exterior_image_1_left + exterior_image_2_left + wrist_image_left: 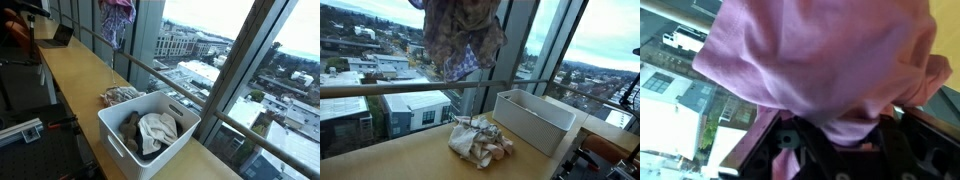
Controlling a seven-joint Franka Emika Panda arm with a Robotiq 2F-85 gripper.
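The robot's gripper is well above the crumpled pale cloth (121,95), so next it needs to move down until the dangling pink-purple cloth settles onto that pile and release it there.
My gripper (835,125) is shut on a pink-purple cloth (820,60) that fills most of the wrist view and hangs from the jaws. In both exterior views the cloth (117,18) (462,38) dangles high above the wooden counter, and the gripper itself is out of frame above it. A crumpled pale cloth (478,140) (121,95) lies on the counter beside a white bin (115,125) (532,122). The bin holds white and dark cloths (152,132).
The long wooden counter (70,70) runs along a large window with a metal rail (380,88). A laptop (60,36) sits at the counter's far end. The counter's front edge drops off toward a chair and equipment.
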